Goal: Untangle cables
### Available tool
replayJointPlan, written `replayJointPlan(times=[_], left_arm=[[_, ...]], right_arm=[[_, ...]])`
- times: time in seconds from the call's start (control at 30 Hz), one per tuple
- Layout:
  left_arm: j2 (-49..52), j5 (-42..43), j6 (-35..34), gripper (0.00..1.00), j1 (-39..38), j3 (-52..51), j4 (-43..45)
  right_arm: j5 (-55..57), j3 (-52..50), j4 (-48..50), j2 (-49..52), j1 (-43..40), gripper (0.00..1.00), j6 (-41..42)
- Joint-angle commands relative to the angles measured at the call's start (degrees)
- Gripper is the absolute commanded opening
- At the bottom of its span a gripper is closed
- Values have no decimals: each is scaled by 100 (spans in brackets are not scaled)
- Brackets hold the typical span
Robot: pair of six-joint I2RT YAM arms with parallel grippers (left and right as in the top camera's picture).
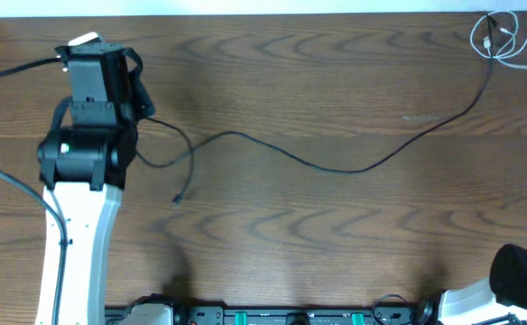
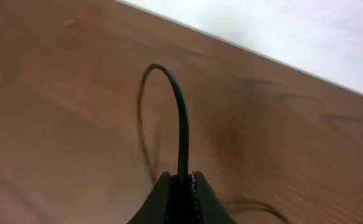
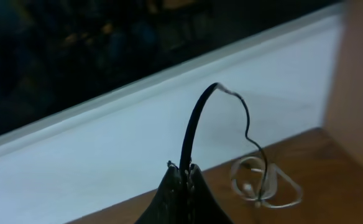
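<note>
My right gripper holds the black cable and will next carry it outward to the right in the overhead view, then down next to the white cord, because the black cable crosses the cord's coil.
A long black cable runs across the table from a small plug end left of middle to the far right corner. There it meets a coiled white cord. My left arm is at the far left, with its fingers hidden under it in the overhead view. In the left wrist view my left gripper is shut on the black cable, which arches up and back down to the wood. My right gripper is shut on a black cable that arcs toward the white cord.
The right arm's body sits at the near right corner, its fingers outside the overhead view. A thick black robot lead runs off to the left edge. A white wall strip borders the table's far edge.
</note>
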Motion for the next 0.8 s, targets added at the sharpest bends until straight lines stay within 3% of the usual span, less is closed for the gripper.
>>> replayJointPlan(times=[0.0, 0.4, 0.57, 0.77], left_arm=[[216, -815, 59, 7, 289, 59, -31], [474, -813, 57, 7, 1410, 59, -76], [474, -811, 57, 7, 1456, 59, -129], [474, -767, 55, 7, 1456, 59, -164]], right_arm=[[-20, 24, 33, 157, -527, 1, -120], [-15, 24, 1045, 1010, -1366, 1, -225], [136, 24, 1766, 1419, -1349, 1, -216], [1147, 22, 2275, 1853, -1215, 1, -177]])
